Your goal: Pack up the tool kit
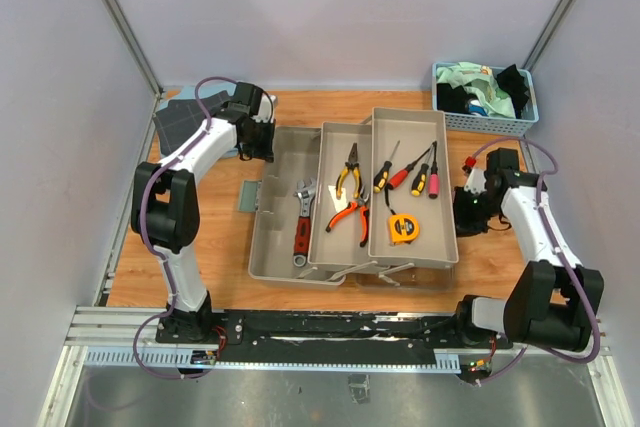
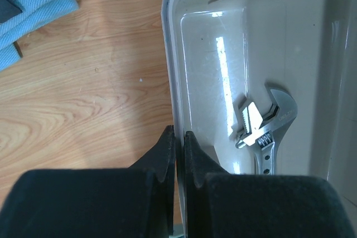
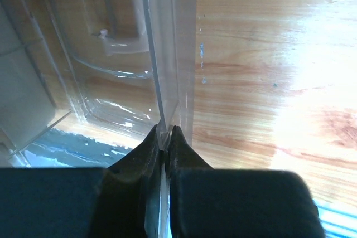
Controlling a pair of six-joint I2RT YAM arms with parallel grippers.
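Observation:
My right gripper will move up and over the trays next, and let go of the lid high above them, because the toolbox is still open.
The grey-beige toolbox (image 1: 270, 242) lies open in the middle of the table with its fold-out trays (image 1: 440, 247) spread to the right. A red-handled wrench (image 1: 301, 222) lies in the box bottom and shows in the left wrist view (image 2: 268, 129). Pliers (image 1: 348, 179), screwdrivers (image 1: 421, 177) and an orange tape measure (image 1: 402, 228) lie in the trays. My left gripper (image 1: 267, 140) is shut on the box's far left rim (image 2: 169, 54), one finger on each side (image 2: 178, 136). My right gripper (image 1: 464, 204) is shut on the edge of the translucent lid (image 3: 167, 43), fingers pinching it (image 3: 164, 132).
A blue slatted basket (image 1: 520, 119) of cloths stands at the back right. Folded dark grid-pattern cloths (image 1: 183, 117) lie at the back left, with a blue cloth (image 2: 33, 9) next to them. Bare wooden table (image 1: 200, 247) shows left of the box.

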